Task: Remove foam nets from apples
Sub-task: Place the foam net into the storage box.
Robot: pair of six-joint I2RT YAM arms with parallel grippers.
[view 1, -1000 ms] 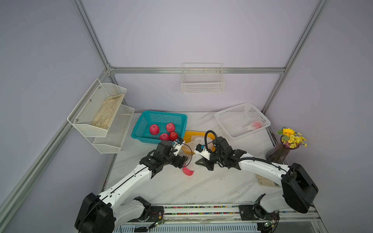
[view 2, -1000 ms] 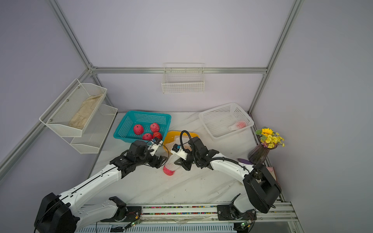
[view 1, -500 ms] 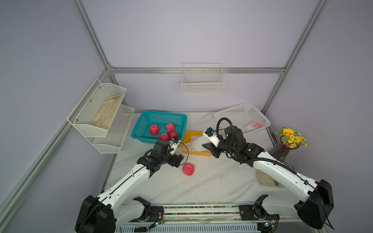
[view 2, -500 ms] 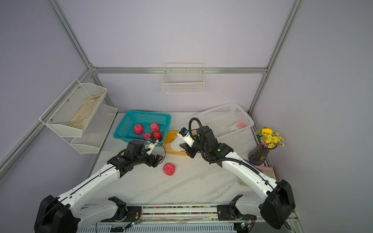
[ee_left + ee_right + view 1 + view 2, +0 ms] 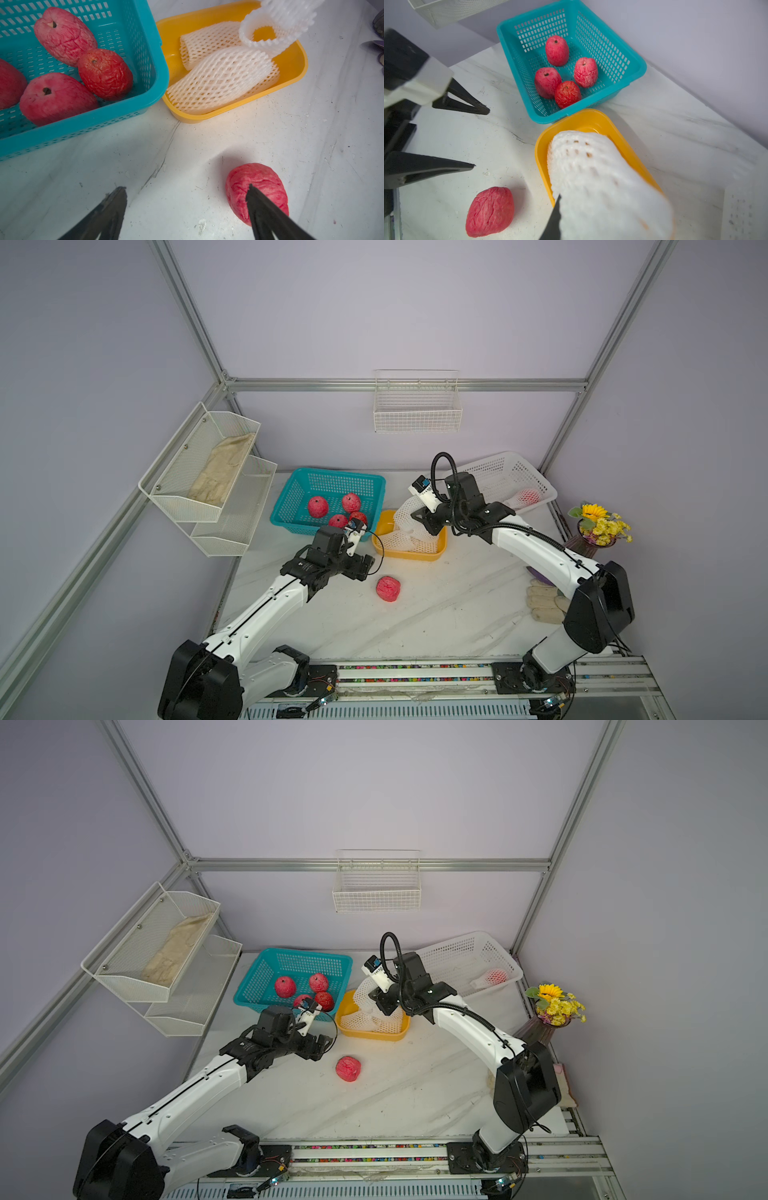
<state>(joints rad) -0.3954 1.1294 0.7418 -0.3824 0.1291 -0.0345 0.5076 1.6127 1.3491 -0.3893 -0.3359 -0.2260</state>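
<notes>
My right gripper lowers into the yellow tray [image 5: 411, 556] next and releases the white foam net onto the empty nets, as they lie there below my gripper.
One bare red apple [image 5: 388, 588] [image 5: 257, 191] lies on the white table. My left gripper [image 5: 186, 187] stands open just left of it, one fingertip in front of the fruit, nothing held. My right gripper [image 5: 420, 517] hangs over the yellow tray [image 5: 411, 556], shut on a white foam net [image 5: 405, 509] [image 5: 602, 182] that hides one finger. More empty foam nets [image 5: 220, 81] lie in the tray. Several bare apples [image 5: 318, 506] sit in the teal basket [image 5: 332, 473]. One apple still in its net [image 5: 527, 497] lies in the white lattice basket [image 5: 490, 472].
A vase of yellow flowers [image 5: 598, 526] and a pale glove [image 5: 544, 605] are at the table's right edge. A two-tier mesh rack [image 5: 208, 477] hangs on the left wall and a wire basket [image 5: 417, 406] on the back wall.
My right gripper has pulled the net off the apple at the table's middle and carried it back over the yellow tray. The apple now lies bare, and my left gripper has drawn back from it.
</notes>
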